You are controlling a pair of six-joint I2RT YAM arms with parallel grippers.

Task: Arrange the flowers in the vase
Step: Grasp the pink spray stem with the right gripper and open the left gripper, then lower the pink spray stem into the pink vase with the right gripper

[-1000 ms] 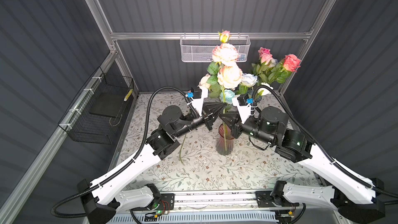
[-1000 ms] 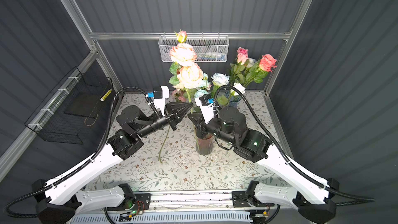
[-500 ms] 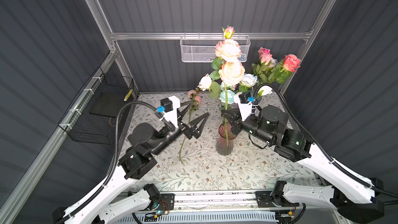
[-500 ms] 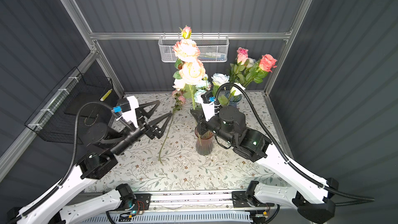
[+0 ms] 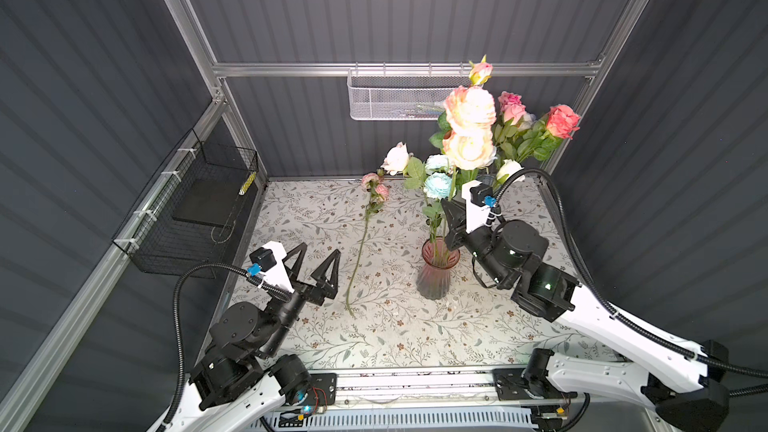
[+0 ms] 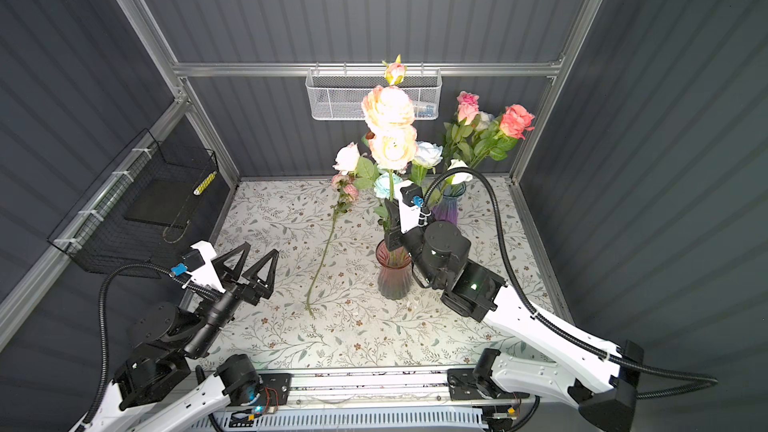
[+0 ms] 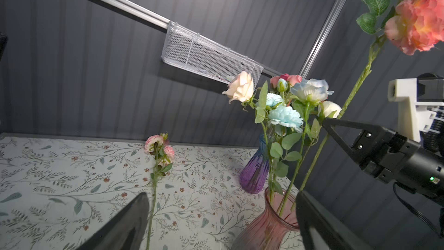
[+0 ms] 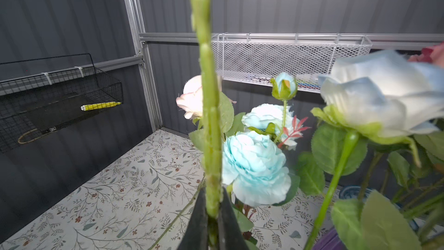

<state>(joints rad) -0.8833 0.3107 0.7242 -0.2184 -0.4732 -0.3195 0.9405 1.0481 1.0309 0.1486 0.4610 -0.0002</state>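
The pink vase's opening (image 5: 441,252) is below the robot's right gripper, around the lower end of the peach flower's green stem, so the right gripper will next go down to that opening and let go of the stem.
A ribbed pink glass vase (image 5: 435,274) (image 6: 394,274) (image 7: 266,224) stands mid-table with a white rose (image 5: 397,158) and pale blue blooms (image 5: 437,185) in it. My right gripper (image 5: 449,207) (image 8: 212,191) is shut on the green stem (image 8: 209,116) of a tall peach ruffled flower (image 5: 469,126); the stem's lower end goes into the pink vase. One pink-bloomed flower (image 5: 360,251) (image 7: 157,147) lies flat on the cloth, left of the vase. My left gripper (image 5: 318,253) (image 6: 257,253) (image 7: 221,193) is open and holds nothing, at the front left, just left of that lying stem.
A purple vase (image 6: 446,211) (image 7: 254,174) with pink and coral roses (image 5: 561,120) stands at the back right. A white mesh basket (image 5: 399,97) hangs on the back rail. A black wire basket (image 5: 191,209) is fixed to the left wall.
My left gripper opened, let go of the tall stem and drew back to the front left. The peach blooms swung to the right, held by the right gripper alone.
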